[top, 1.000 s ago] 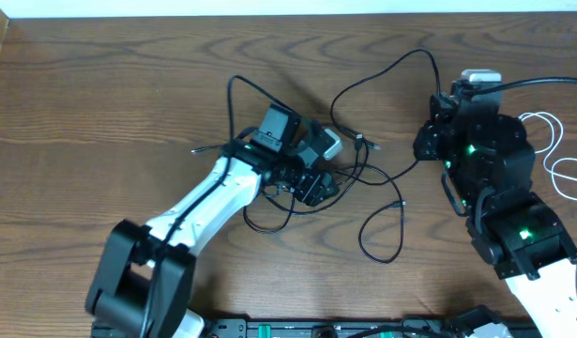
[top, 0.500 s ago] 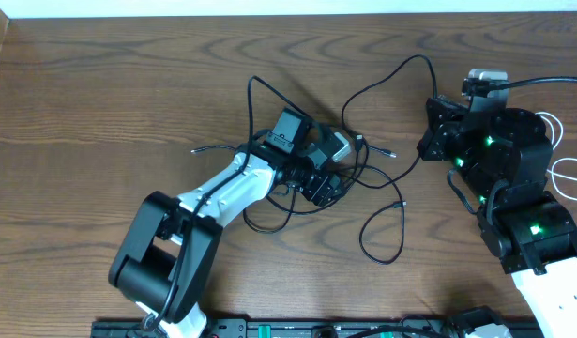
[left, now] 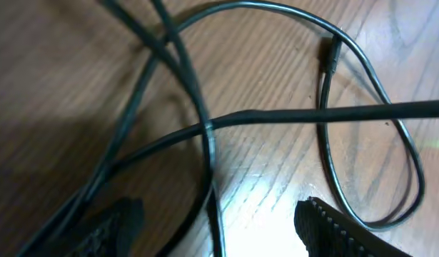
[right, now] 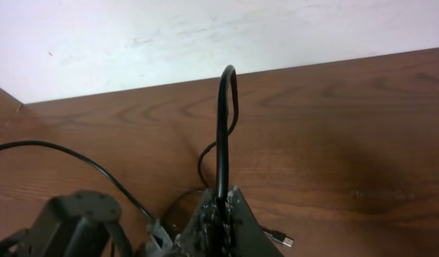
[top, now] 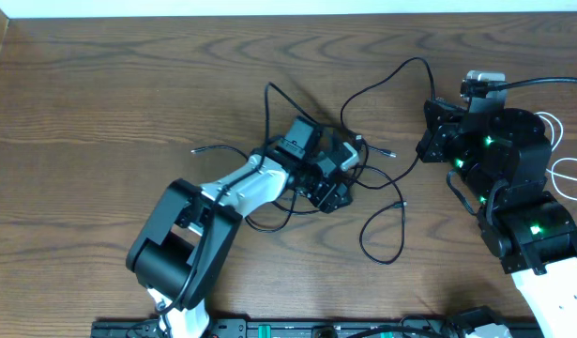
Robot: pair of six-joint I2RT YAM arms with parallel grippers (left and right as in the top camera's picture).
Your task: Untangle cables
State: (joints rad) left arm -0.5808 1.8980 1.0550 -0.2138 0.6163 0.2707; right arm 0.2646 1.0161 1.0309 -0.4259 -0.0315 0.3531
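Observation:
My right gripper lifts high next, then lowers toward the white cable and releases the black cable there, since the piece of the black cable still runs into the tangle.
Several black cables [top: 382, 183] lie tangled on the middle of the wooden table, with one loop [top: 383, 239] trailing toward the front. My left gripper [top: 333, 176] is low over the knot and open. In the left wrist view its fingers [left: 332, 228] straddle one black cable [left: 210, 178] without closing on it, and another strand crosses above. My right gripper [top: 431, 131] is shut on a black cable [right: 223, 121] that arches up out of its jaws [right: 220, 210]. A white cable [top: 549, 139] lies at the right edge, partly hidden by the right arm.
Small end plugs lie loose at the left [top: 198, 148] and right [top: 391, 153] of the tangle. A USB plug [right: 280, 238] rests on the wood beside the right gripper. The table's back edge meets a pale wall [right: 205, 36].
My left arm has slid to the right, farther over the knot, and its jaws have opened slightly. The right arm shifted a little early on and then stayed still, keeping its grip.

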